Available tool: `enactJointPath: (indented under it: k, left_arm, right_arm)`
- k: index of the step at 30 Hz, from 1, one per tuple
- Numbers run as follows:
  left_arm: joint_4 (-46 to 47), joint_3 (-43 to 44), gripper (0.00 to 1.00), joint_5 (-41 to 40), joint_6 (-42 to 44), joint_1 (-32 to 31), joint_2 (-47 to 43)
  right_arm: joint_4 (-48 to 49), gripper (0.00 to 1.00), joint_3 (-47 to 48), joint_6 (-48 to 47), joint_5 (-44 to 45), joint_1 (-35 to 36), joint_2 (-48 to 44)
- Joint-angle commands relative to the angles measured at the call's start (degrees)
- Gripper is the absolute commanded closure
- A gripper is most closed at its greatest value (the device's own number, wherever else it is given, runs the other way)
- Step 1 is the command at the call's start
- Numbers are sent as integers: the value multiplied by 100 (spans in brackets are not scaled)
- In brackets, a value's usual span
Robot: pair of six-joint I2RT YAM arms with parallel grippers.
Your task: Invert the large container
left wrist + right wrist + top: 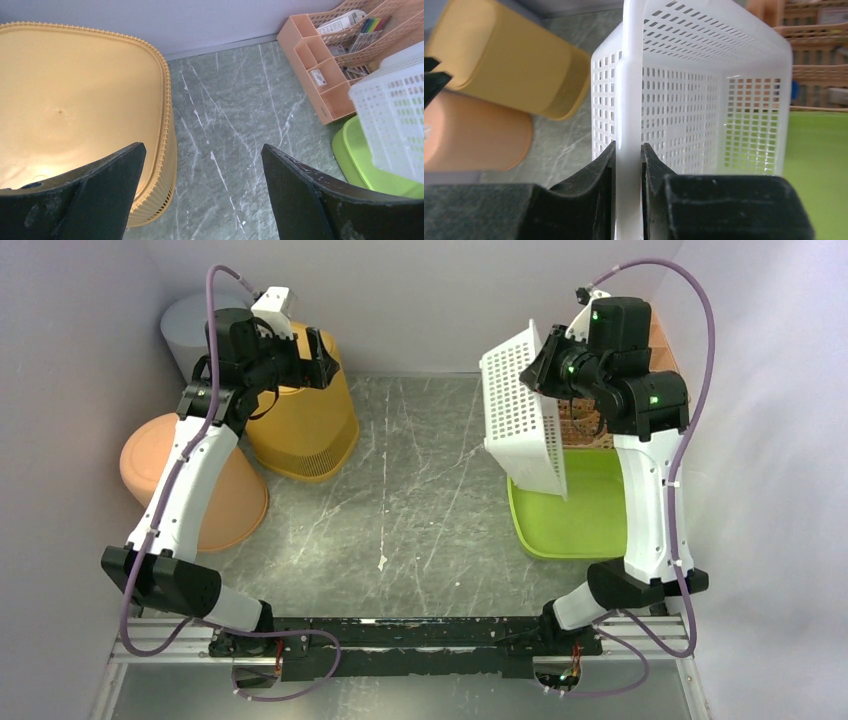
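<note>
The white basket hangs sideways, so its rim turns down next with my right gripper toward the bare marble between the yellow basket (305,430) and green tub and comes free there.
A white perforated basket (525,415) hangs tilted on its side above the lime green tub (570,520) at the right. My right gripper (547,365) is shut on its rim; in the right wrist view the gripper (628,147) pinches the white rim, with the basket (684,100) opening toward the camera. My left gripper (325,365) is open and empty, hovering over the right edge of the yellow ribbed basket (305,430). That basket stands with its closed base upward (75,100). The left gripper (202,147) holds nothing.
An orange bucket (200,480) lies mouth down at the left, with a grey bin (190,325) behind it. A peach desk organizer (325,65) with pens stands at the back right behind the green tub (350,155). Grey marble tabletop (420,500) lies between the arms.
</note>
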Motion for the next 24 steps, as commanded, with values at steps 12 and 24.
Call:
enactJointPath:
  k: [12,24]
  left_arm:
    - [-101,218,1,-286,9,-36,-589]
    - [-265,395,1,-378,107,-36,-677]
  right_arm:
    - [4945,100,-1969,1954,-2933,17,-570]
    - [8185,100,-3857,3209,-2707,344,-191]
